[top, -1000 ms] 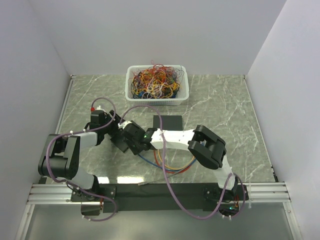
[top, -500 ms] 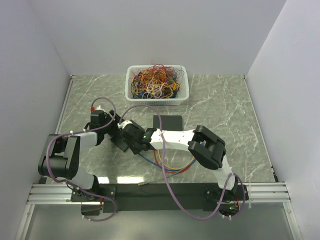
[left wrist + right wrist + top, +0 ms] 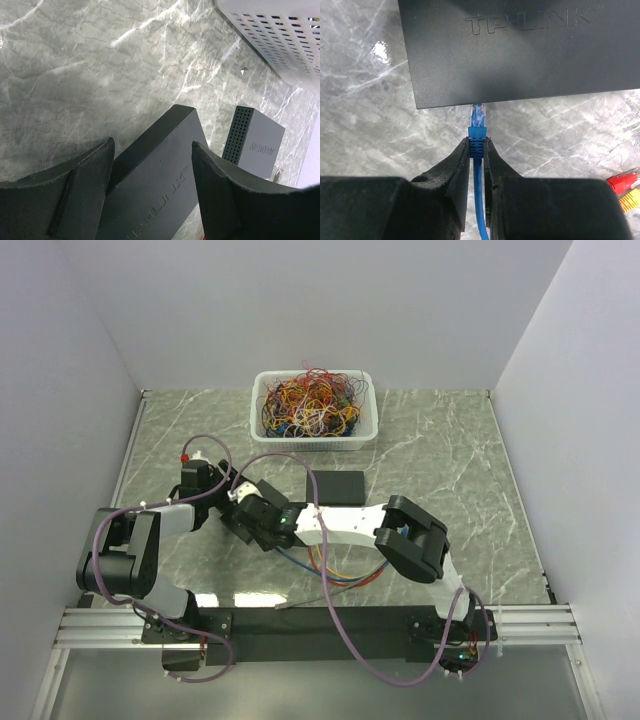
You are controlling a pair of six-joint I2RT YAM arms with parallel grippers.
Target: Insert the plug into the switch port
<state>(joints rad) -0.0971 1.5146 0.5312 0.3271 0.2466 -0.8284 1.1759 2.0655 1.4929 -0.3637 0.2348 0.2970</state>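
The plug's clear tip still shows outside the switch's near edge [image 3: 478,103], so my right gripper will next push toward that edge until the plug's boot is near it, and then let go.
In the left wrist view the black TP-LINK switch [image 3: 155,190] lies in the gap between my left gripper's [image 3: 152,150] two fingers [image 3: 75,195], which straddle it without gripping. In the right wrist view my right gripper [image 3: 476,141] is shut on the ribbed boot of the blue plug [image 3: 478,116]. The plug's clear tip meets the near edge of the switch [image 3: 520,50], where the port itself is hidden under the rim. From the top camera both grippers, left [image 3: 225,502] and right [image 3: 256,520], crowd over the switch [image 3: 236,527] at centre left.
A second dark box [image 3: 335,487] lies right of the grippers; it shows grey with a perforated side [image 3: 257,142] in the left wrist view. A white basket [image 3: 310,442] of tangled cables stands at the back. Loose coloured cables [image 3: 335,565] and a red plug [image 3: 622,182] lie nearby.
My right arm has shifted slightly left and toward the front, holding the blue plug at the edge of the switch. The left arm has stayed where it was.
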